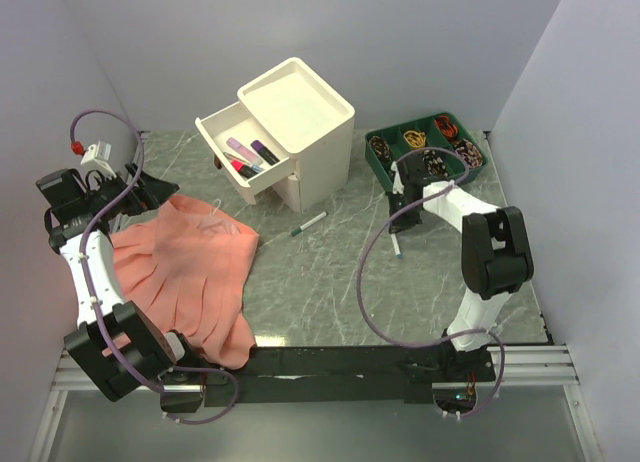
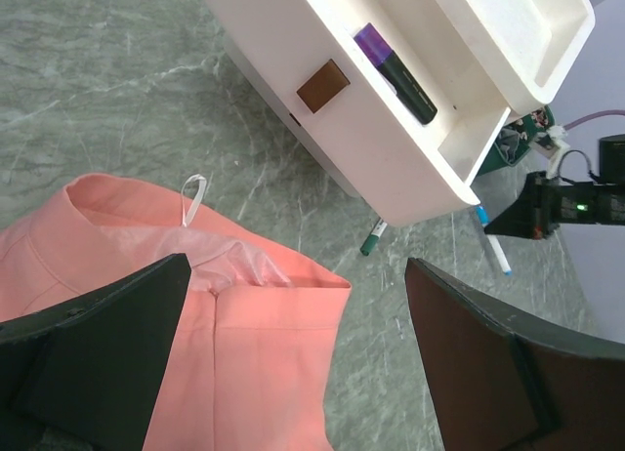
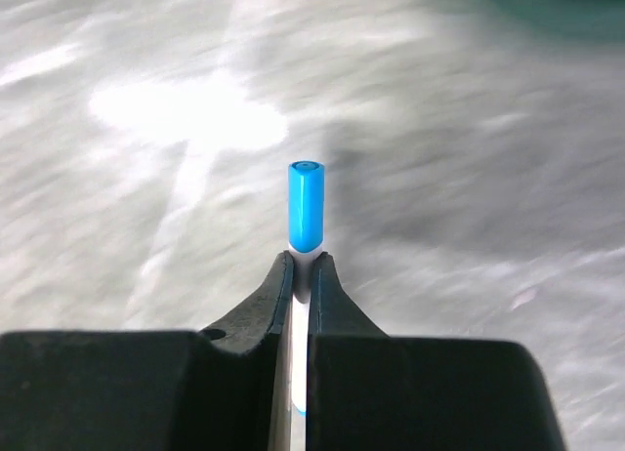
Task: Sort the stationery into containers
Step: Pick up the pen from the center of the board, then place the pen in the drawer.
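Observation:
My right gripper lifts the pen up and to the left in the top view next and releases it there, since the open drawer [image 1: 225,132] already holds highlighters.
A cream-white cabinet [image 1: 300,117] stands at the back with its upper drawer [image 1: 225,132] pulled out toward the left. In that drawer lie a pink highlighter [image 1: 240,148], a purple one [image 1: 264,152] [image 2: 391,68] and a red item. A green-capped marker [image 1: 309,223] [image 2: 372,238] lies on the table in front of the cabinet. My right gripper [image 1: 398,222] [image 3: 302,261] is shut on a white pen with a blue cap [image 3: 305,202] [image 1: 396,246], low over the table. My left gripper [image 1: 150,187] [image 2: 298,353] hangs wide open above the salmon cloth, holding nothing.
The salmon-pink cloth [image 1: 195,272] [image 2: 234,344] covers the left front of the marble table. A green tray [image 1: 378,152] with several small dark and orange items sits at the back right. White walls close in on both sides.

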Robot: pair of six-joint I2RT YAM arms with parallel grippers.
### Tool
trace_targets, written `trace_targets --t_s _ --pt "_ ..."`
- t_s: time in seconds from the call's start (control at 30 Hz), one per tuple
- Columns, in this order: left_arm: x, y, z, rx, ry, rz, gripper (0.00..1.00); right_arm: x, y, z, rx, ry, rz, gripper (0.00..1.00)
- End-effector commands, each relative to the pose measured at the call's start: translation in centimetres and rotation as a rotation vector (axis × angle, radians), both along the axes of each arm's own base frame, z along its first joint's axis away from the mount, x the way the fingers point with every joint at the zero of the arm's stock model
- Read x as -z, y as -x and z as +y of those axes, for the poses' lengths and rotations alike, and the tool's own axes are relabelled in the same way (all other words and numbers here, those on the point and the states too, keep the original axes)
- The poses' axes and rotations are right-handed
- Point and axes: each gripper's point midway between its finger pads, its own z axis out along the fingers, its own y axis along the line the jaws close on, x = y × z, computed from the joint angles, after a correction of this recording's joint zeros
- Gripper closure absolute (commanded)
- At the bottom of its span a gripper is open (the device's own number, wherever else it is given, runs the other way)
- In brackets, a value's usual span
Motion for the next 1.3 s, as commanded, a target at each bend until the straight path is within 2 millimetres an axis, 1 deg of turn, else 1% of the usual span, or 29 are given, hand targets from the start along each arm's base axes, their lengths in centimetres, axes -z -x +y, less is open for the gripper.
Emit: trace_targets --t_s 0.0,0.03,0.1,0.13,0.2,0.23,0.3,0.33,0.4,0.43,0.47,0.5,0.53,0.6,0.63,0.67,0.7,0.73,0.77,0.8,0.83,0.87,0.9,0.93,1.0,1.03,1.13,1.23,1.27 --pt "-0.9 -0.5 0.0 0.013 -0.019 -0.057 0.01 -10.6 0.7 7.5 -0.149 -0.202 -0.164 1.00" --pt "-0.8 -0.5 0.0 0.013 -0.014 -0.056 0.01 -13.5 1.3 10.5 -0.241 -0.243 -0.231 1.00" --pt "-1.0 -0.6 0.0 0.012 -0.008 -0.063 0.00 -16.5 1.7 13.3 -0.328 -0.301 -0.306 1.00" --pt "-1.0 -0.6 -0.1 0.013 -0.006 -0.062 0.00 -19.4 1.7 15.8 -0.391 -0.353 -0.395 1.00" --pt "-1.1 -0.6 0.0 0.006 -0.006 -0.062 0.01 -22.1 1.5 17.9 -0.442 -0.405 -0.481 1.00" --pt "-1.1 -0.6 0.0 0.003 -0.006 -0.060 0.01 -24.6 0.9 19.6 -0.477 -0.446 -0.565 1.00" --pt "-1.3 -0.5 0.1 -0.002 -0.009 -0.060 0.01 -26.2 -0.1 21.4 -0.508 -0.474 -0.634 1.00" --pt "-1.3 -0.4 0.0 0.000 -0.009 -0.058 0.00 -28.8 -1.1 22.5 -0.517 -0.499 -0.722 1.00" --pt "-1.3 -0.3 -0.1 0.005 -0.009 -0.054 0.01 -30.0 -2.6 24.4 -0.535 -0.516 -0.787 1.00" --pt "-1.2 -0.3 -0.2 0.009 -0.010 -0.050 0.01 -32.1 -3.2 25.1 -0.544 -0.529 -0.842 1.00" --pt "-1.2 -0.2 -0.1 0.008 -0.010 -0.048 0.00 -32.8 -3.5 26.0 -0.556 -0.532 -0.866 1.00" --pt "-1.2 -0.2 -0.2 0.011 -0.011 -0.047 0.01 -32.2 -4.6 26.9 -0.568 -0.522 -0.873 1.00" --pt "-1.1 -0.1 -0.2 0.011 -0.009 -0.042 0.01 -34.4 -5.0 27.6 -0.574 -0.540 -0.920 1.00" --pt "-1.1 -0.1 -0.2 0.010 -0.011 -0.042 0.01 -35.6 -6.2 29.2 -0.584 -0.558 -0.952 1.00" --pt "-1.1 -0.1 -0.2 0.010 -0.010 -0.041 0.01 -35.7 -6.6 29.7 -0.582 -0.561 -0.955 1.00" --pt "-1.1 -0.1 -0.1 0.008 -0.010 -0.042 0.00 -34.4 -7.1 31.0 -0.586 -0.567 -0.928 1.00" --pt "-1.0 -0.1 -0.1 0.006 -0.006 -0.037 0.01 -35.9 -7.3 31.5 -0.584 -0.584 -0.962 1.00" --pt "-0.9 -0.2 -0.1 0.006 -0.004 -0.035 0.00 -35.9 -7.4 32.2 -0.589 -0.593 -0.965 1.00" --pt "-0.9 -0.2 -0.1 0.004 -0.002 -0.033 0.01 -34.9 -7.9 33.1 -0.594 -0.591 -0.956 1.00" --pt "-0.8 -0.2 -0.1 0.003 -0.003 -0.030 0.01 -36.2 -7.6 34.0 -0.601 -0.610 -0.989 1.00" --pt "-0.7 -0.2 -0.1 0.005 -0.002 -0.027 0.00 -36.3 -7.9 34.4 -0.595 -0.611 -0.997 1.00" --pt "-0.6 -0.1 -0.1 0.004 0.000 -0.023 0.00 -35.1 -8.5 35.3 -0.596 -0.615 -0.976 1.00" --pt "-0.7 -0.1 -0.1 0.005 -0.004 -0.024 0.01 -36.4 -8.3 35.9 -0.603 -0.633 -1.001 1.00" --pt "-0.5 -0.1 -0.1 0.005 -0.002 -0.018 0.00 -36.1 -8.6 36.2 -0.597 -0.627 -1.001 1.00" --pt "-0.5 -0.2 0.0 0.008 -0.007 -0.016 0.00 -34.8 -9.2 37.0 -0.593 -0.610 -0.996 0.89" --pt "-0.5 -0.2 0.1 0.005 -0.008 -0.014 0.01 -34.2 -9.3 37.3 -0.587 -0.602 -0.991 0.71" --pt "-0.7 -0.4 0.1 0.004 -0.011 -0.015 0.01 -33.1 -9.8 37.2 -0.565 -0.583 -0.979 0.52" --pt "-0.7 -0.3 0.1 0.004 -0.010 -0.014 0.01 -32.9 -9.4 36.4 -0.592 -0.563 -0.977 0.46" --pt "-0.7 -0.4 0.2 0.002 -0.012 -0.014 0.00 -35.1 -8.5 35.7 -0.622 -0.583 -1.019 0.46"
